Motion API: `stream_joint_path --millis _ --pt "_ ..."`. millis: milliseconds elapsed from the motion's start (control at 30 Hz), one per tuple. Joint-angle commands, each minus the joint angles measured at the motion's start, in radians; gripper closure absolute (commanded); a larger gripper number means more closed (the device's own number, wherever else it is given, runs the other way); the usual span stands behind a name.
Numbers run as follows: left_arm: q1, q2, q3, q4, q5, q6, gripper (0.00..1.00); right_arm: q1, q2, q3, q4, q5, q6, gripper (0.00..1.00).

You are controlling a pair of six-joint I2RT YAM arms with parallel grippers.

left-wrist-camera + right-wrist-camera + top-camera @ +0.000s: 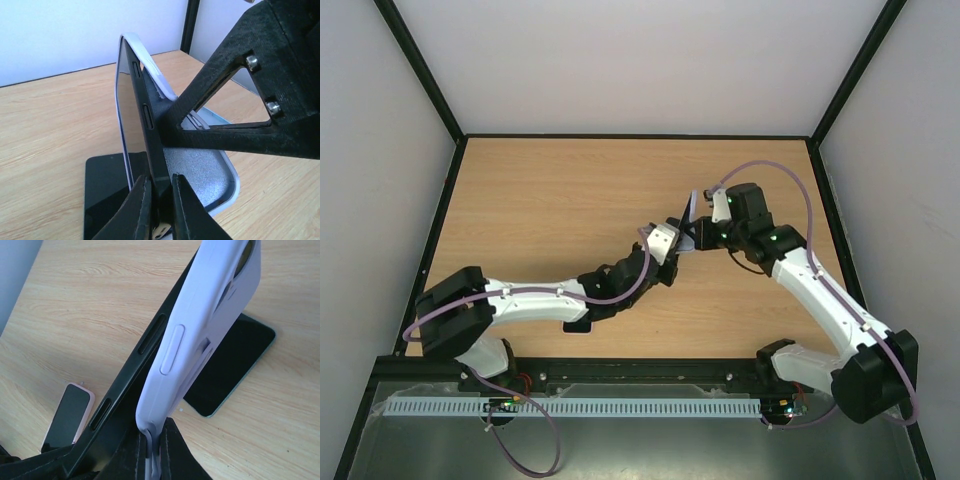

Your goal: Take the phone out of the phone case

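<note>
My left gripper holds the phone and should move down next, to its left in the top view, and let go of it on the clear wood below beside the black phone.
The phone (150, 125) is dark with a black side frame and stands on edge, partly peeled out of a pale lavender case (200, 315). My left gripper (159, 200) is shut on the phone's lower edge. My right gripper (152, 450) is shut on the rim of the case. In the right wrist view the phone's black edge (125, 380) lies just left of the case. The case's grey textured inside (200, 175) shows behind the phone. In the top view the two grippers meet at the phone and case (688, 222), above mid-table.
A black phone (230, 365) lies flat on the wooden table under the held case; it also shows in the left wrist view (105, 185). A pink-cased phone (67, 417) lies flat nearby. Black frame rails (440, 230) border the table.
</note>
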Motion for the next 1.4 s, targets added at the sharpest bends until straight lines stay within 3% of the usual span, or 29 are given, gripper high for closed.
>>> stream_joint_path --millis 0,167,367,500,600,767,1000,1200,1367 --pt "0.010 -0.090 -0.015 0.049 -0.080 -0.045 0.98 -0.043 0.058 0.036 -0.043 0.272 -0.136 0.98" --pt "0.012 -0.093 -0.014 0.060 -0.107 -0.062 0.98 -0.024 0.047 0.048 -0.063 0.272 -0.093 0.98" --pt "-0.001 -0.035 -0.005 0.158 -0.143 -0.015 0.98 -0.018 0.057 0.063 -0.090 0.156 -0.018 0.98" --pt "-0.021 -0.002 0.050 0.111 -0.209 0.009 0.98 -0.023 0.093 0.075 -0.097 0.272 0.001 0.98" --pt "-0.025 -0.020 0.051 0.065 -0.264 0.051 0.98 -0.069 0.091 0.079 -0.094 0.276 -0.005 0.98" --pt "-0.020 -0.090 0.008 -0.014 -0.336 0.130 0.97 -0.149 0.113 0.076 -0.068 0.269 -0.095 0.98" --pt "0.008 -0.056 -0.013 -0.192 -0.411 0.287 0.98 -0.292 0.228 0.070 0.029 0.129 -0.391 0.98" --pt "0.024 0.063 -0.044 -0.128 -0.460 0.509 0.98 -0.420 0.376 0.133 0.013 -0.004 -0.479 0.98" --pt "0.025 0.218 -0.023 -0.073 -0.512 0.664 0.98 -0.447 0.401 0.098 0.058 -0.046 -0.509 0.98"
